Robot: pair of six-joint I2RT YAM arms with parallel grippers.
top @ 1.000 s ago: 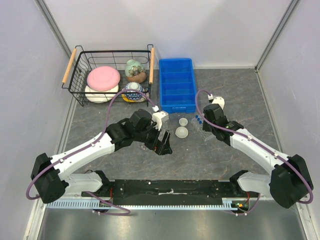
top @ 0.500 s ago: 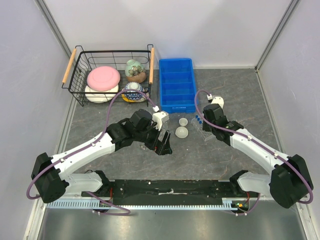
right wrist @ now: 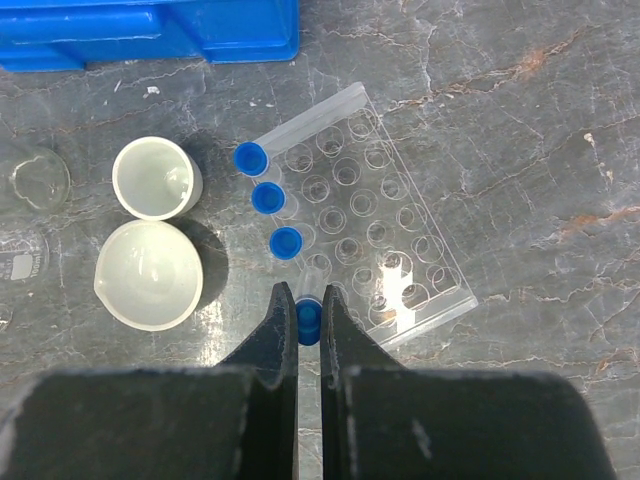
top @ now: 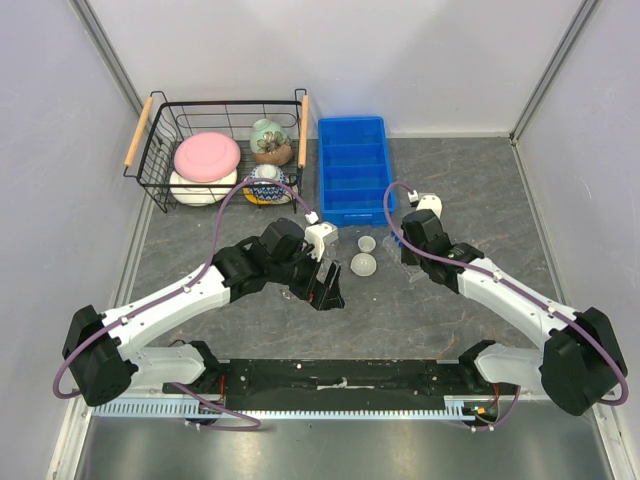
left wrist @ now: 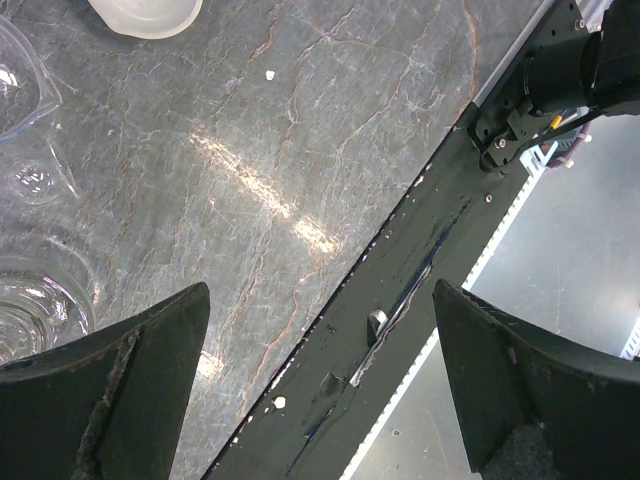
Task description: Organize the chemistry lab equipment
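Observation:
My right gripper moves down beside the nearest standing blue cap next, before the clear tube goes into the rack's edge row.
My right gripper (right wrist: 309, 305) is shut on the blue cap of a clear tube (right wrist: 318, 272) at the near corner of a clear tube rack (right wrist: 385, 235). Three more blue-capped tubes (right wrist: 266, 198) stand along the rack's left edge. Two white dishes (right wrist: 155, 178) (right wrist: 150, 275) sit left of the rack; they also show in the top view (top: 363, 264). Clear glass flasks (right wrist: 40, 180) lie further left. My left gripper (left wrist: 320, 300) is open and empty above the table's front edge, with glass flasks (left wrist: 30, 300) beside its left finger.
A blue compartment bin (top: 353, 170) stands behind the dishes. A wire basket (top: 158, 190) with pink, white and patterned crockery is at the back left. The black base rail (left wrist: 400, 300) runs along the table's near edge.
My right gripper has shifted slightly left over the tubes, now partly hiding their blue caps in the top view. The left arm has not moved.

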